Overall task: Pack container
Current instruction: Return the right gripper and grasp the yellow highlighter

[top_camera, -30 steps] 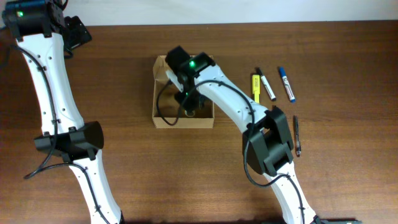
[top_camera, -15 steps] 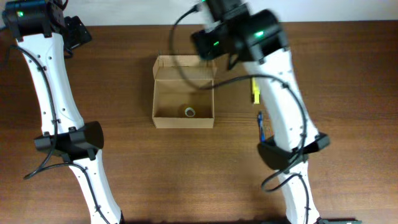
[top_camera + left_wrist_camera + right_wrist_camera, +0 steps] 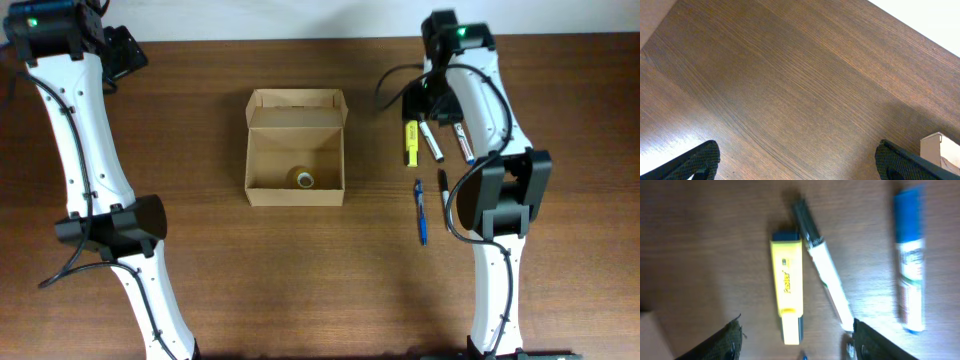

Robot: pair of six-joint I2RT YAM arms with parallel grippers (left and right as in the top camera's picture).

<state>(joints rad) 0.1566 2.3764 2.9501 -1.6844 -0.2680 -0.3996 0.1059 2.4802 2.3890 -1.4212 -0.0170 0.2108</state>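
Next, my right gripper comes down onto the near part of the highlighter's yellow body, which lies below, between its open fingers in the wrist view.
The container, a tan cardboard box with its flap lid open at the back, stands mid-table with a small roll of tape inside. My right gripper is open and empty, hovering above the pens at the back right. Below it lie a yellow highlighter, a white marker with a black cap and a blue-capped marker; the highlighter also shows overhead. My left gripper is open and empty over bare wood at the far back left.
A blue pen and a dark pen lie on the table in front of the markers. The table's back edge runs close behind both grippers. A corner of the box shows in the left wrist view.
My right arm has lifted out of the box, leaving the tape roll inside, and swung right and back to above the markers. The left arm has not moved.
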